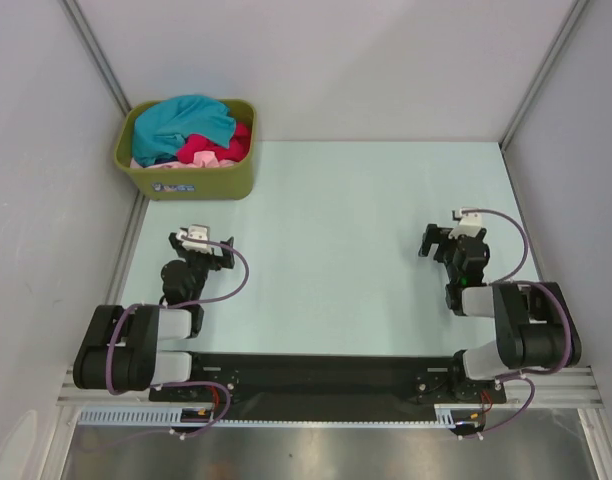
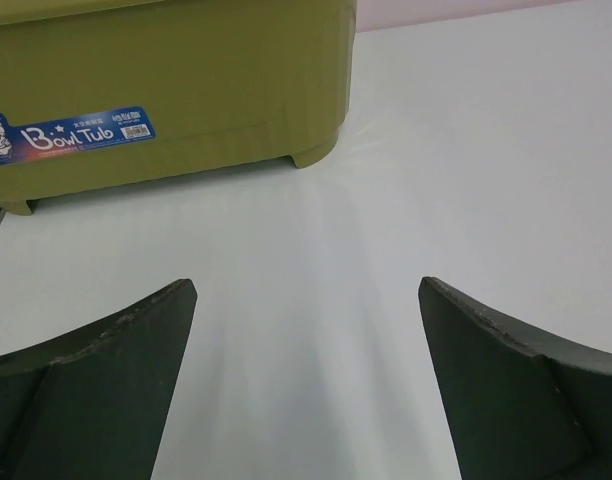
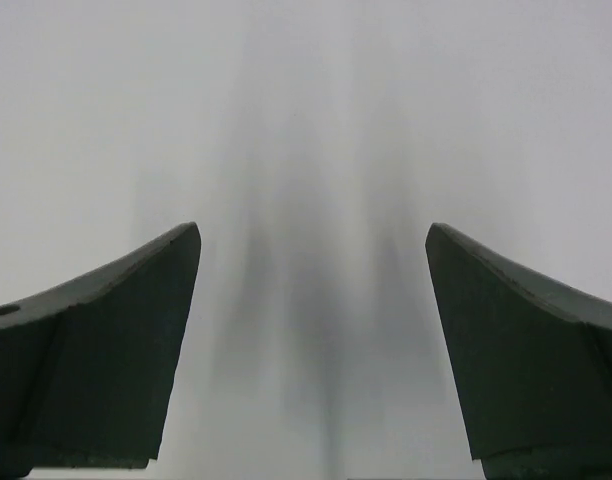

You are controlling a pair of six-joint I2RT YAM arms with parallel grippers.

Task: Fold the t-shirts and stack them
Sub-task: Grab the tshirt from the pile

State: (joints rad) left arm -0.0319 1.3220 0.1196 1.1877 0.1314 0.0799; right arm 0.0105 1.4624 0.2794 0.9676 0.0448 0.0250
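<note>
My left gripper will go up, move outward over the bin's rim and come down onto the teal-blue t-shirt's near part [image 1: 168,142], because the teal-blue t-shirt lies on top behind the bin's side.
The t-shirts lie crumpled in an olive-green bin [image 1: 191,180] at the table's far left corner: a teal-blue one [image 1: 181,123] on top, a magenta-red one [image 1: 211,147] under it, a pale pink edge [image 1: 161,163] at the front. My left gripper [image 1: 199,243] is open and empty, low over the table, a short way in front of the bin. In the left wrist view its fingers [image 2: 106,370] frame bare table, with the bin's wall [image 2: 186,90] ahead. My right gripper [image 1: 452,238] is open and empty over the right side; its fingers [image 3: 106,340] frame bare table.
Grey walls close the cell on the left, back and right. The pale green table top [image 1: 336,240] spreads between the two arms. A black rail with the arm bases [image 1: 316,380] runs along the near edge.
</note>
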